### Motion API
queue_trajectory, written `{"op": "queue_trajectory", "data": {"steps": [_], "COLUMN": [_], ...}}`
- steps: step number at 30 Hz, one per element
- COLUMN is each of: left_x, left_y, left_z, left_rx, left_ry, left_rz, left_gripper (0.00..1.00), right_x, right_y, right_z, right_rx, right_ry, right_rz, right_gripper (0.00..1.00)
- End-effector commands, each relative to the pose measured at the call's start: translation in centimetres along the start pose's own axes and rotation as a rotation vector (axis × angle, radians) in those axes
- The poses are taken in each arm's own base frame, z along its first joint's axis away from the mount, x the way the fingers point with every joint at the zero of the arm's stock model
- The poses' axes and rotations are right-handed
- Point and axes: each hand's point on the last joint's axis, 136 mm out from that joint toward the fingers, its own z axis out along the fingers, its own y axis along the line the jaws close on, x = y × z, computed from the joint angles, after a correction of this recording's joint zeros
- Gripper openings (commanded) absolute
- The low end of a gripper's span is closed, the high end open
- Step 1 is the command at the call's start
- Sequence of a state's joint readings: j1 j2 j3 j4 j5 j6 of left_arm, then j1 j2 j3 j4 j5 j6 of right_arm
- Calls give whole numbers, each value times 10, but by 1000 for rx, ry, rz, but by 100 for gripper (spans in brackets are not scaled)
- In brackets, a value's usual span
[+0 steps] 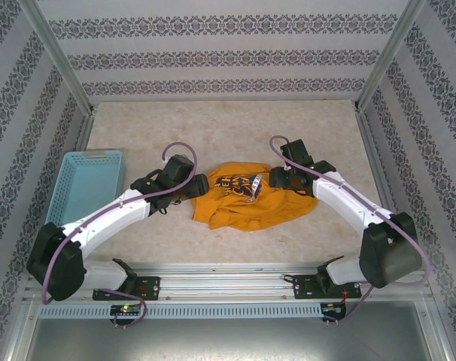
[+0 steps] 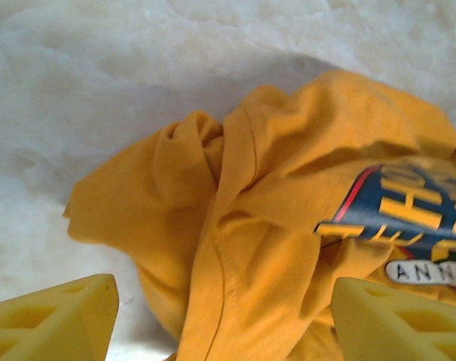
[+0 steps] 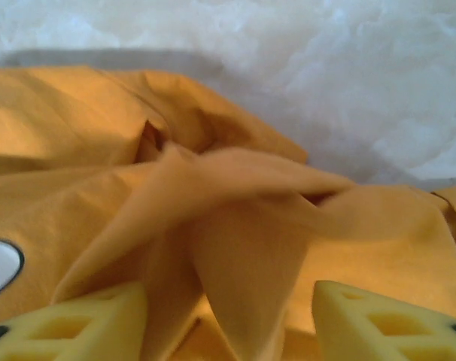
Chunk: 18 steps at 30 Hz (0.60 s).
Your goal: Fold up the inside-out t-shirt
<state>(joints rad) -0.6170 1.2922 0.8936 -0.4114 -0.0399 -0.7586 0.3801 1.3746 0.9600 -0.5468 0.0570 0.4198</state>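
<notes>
The left gripper moves down and back onto the stitched fold [image 1: 206, 210] [image 2: 205, 320] next, as the fold runs between the open fingers, below and nearer my base.
The mustard orange-yellow t-shirt [image 1: 247, 197] lies crumpled in the middle of the table, its dark emblem with cream lettering [image 1: 243, 186] facing up. My left gripper [image 1: 200, 186] sits at the shirt's left edge, open, its yellow fingers [image 2: 55, 320] spread wide around a fold of orange cloth [image 2: 243, 256]. My right gripper [image 1: 275, 179] is at the shirt's upper right edge, also open. In the right wrist view a raised ridge of fabric [image 3: 243, 248] stands between its yellow fingers [image 3: 386, 323]. The emblem [image 2: 408, 218] shows at the right of the left wrist view.
A light blue plastic basket [image 1: 89, 184] stands at the left side of the table, beside the left arm. The beige tabletop [image 1: 228, 128] stretches bare behind the shirt. Patterned walls and metal frame posts enclose the workspace on three sides.
</notes>
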Motion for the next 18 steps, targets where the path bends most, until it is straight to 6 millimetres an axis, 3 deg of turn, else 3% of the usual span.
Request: {"op": "queue_trajectory", "data": {"steps": [1, 4, 8, 15, 18], "left_x": [26, 49, 69, 67, 62], "left_y": [3, 5, 5, 10, 7], "left_z": [-9, 1, 23, 48, 58], "left_rx": [-28, -60, -41, -79, -64], "left_ry": [40, 108, 142, 125, 124], "left_rz": [197, 256, 237, 226, 209], "left_gripper": [77, 77, 75, 63, 48], "right_x": [10, 33, 69, 105, 108], "right_y": [16, 18, 24, 81, 96], "right_z": [-24, -32, -21, 18, 42], "right_rx": [-76, -65, -73, -184, -189], "right_ry": [-46, -76, -35, 61, 97], "right_rz": [1, 37, 146, 202, 193], "right_gripper": [66, 74, 86, 87, 86]}}
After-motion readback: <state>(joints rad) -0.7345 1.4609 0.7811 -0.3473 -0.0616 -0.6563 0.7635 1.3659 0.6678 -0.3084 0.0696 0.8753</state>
